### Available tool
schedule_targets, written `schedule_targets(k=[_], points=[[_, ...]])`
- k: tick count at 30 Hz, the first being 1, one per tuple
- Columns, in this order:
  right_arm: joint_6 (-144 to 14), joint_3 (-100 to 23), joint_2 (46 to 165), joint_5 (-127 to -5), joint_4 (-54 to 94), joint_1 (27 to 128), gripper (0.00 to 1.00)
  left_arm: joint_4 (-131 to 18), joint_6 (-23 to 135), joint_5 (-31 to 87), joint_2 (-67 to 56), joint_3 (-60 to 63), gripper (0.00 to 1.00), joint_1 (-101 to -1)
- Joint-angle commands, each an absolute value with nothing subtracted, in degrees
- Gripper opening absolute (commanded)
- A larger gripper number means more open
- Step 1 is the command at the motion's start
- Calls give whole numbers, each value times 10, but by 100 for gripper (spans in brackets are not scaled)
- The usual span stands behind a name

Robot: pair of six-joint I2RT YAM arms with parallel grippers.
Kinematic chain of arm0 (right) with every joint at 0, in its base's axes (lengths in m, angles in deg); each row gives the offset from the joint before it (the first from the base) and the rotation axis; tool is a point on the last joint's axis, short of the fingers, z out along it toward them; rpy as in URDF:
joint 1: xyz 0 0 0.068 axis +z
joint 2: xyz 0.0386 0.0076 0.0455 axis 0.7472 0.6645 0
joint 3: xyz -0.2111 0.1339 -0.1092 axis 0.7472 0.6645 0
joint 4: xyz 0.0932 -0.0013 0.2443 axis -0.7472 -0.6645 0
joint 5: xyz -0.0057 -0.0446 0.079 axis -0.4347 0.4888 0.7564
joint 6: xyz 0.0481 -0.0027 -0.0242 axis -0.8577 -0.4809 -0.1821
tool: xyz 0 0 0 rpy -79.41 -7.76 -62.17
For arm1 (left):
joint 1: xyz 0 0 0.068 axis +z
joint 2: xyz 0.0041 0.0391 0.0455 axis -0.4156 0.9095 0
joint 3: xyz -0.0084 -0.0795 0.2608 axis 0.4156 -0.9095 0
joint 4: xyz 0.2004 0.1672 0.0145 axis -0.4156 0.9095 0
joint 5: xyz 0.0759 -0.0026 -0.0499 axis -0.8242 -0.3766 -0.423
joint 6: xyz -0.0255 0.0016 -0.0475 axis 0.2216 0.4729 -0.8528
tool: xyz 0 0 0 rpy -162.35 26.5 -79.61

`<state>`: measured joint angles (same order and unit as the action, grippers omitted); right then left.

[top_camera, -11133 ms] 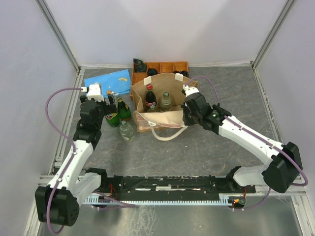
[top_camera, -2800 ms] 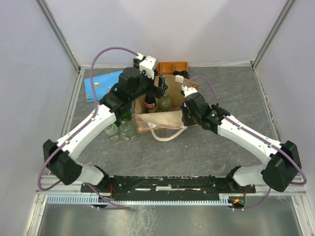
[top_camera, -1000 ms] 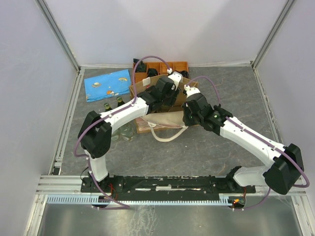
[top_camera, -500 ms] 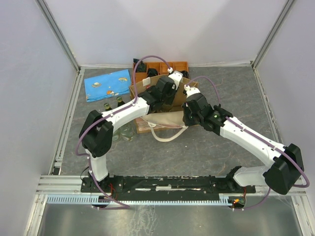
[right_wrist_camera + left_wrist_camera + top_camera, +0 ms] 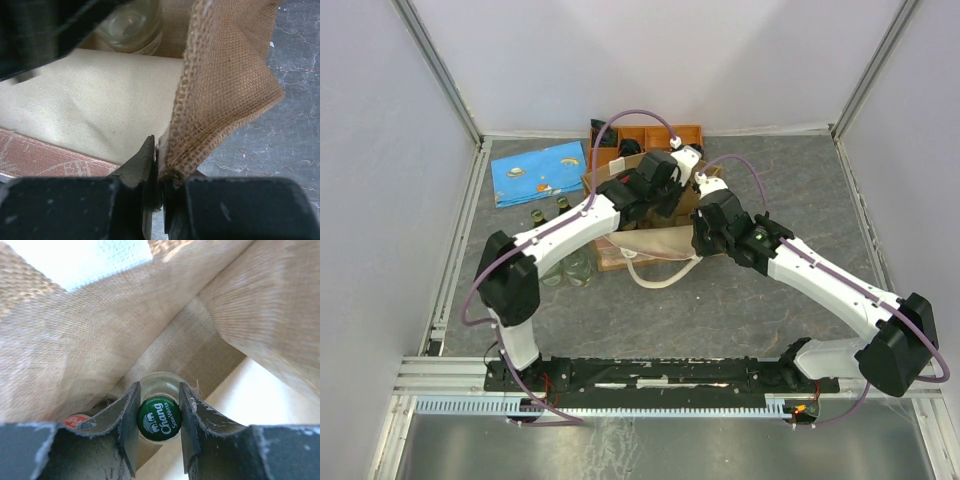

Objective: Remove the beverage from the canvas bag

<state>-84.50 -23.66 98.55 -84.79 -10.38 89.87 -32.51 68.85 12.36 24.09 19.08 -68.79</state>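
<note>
I will raise my left gripper from the bag (image 5: 655,242), bring it back, lower the bottle onto the tabletop beside the standing clear bottles and release it, because the tabletop is bare there.
The canvas bag (image 5: 655,242) stands open in the middle of the table, tan woven with a cream lining (image 5: 100,95). My left gripper (image 5: 667,190) reaches down into it and is shut on the neck of a clear glass bottle with a green "Chang Soda Water" cap (image 5: 159,419), one finger on each side of the cap. Beside it a red cap (image 5: 75,419) of another bottle peeks out. My right gripper (image 5: 161,150) is shut on the bag's woven right rim (image 5: 225,100) and holds it. The same clear bottle (image 5: 131,25) shows beneath the left arm.
An orange compartmented tray (image 5: 672,133) stands behind the bag. A flat blue pouch (image 5: 538,172) lies at the back left. Several green and clear bottles (image 5: 562,206) stand on the table left of the bag, partly under the left arm. Cream handles (image 5: 660,275) hang at the bag's front.
The left gripper's jaws have closed on the green-capped bottle inside the bag, and its wrist has moved far right, over to the bag. The right gripper still holds the bag's rim in the same place.
</note>
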Motion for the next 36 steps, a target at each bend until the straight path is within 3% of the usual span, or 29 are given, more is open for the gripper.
schedule_targets(k=[1, 10, 21, 30, 36], points=[[-842, -238, 966, -864, -92, 901, 14, -364, 725, 125, 111, 262, 3, -698], [-844, -236, 967, -862, -89, 901, 13, -362, 726, 114, 4, 277, 3, -719], [-846, -242, 977, -868, -85, 901, 13, -231, 710, 117, -143, 277, 3, -720], [-848, -245, 989, -864, -84, 902, 13, -118, 660, 70, -240, 242, 3, -720], [-843, -259, 1003, -862, -91, 901, 13, -87, 610, 80, -274, 146, 3, -720]])
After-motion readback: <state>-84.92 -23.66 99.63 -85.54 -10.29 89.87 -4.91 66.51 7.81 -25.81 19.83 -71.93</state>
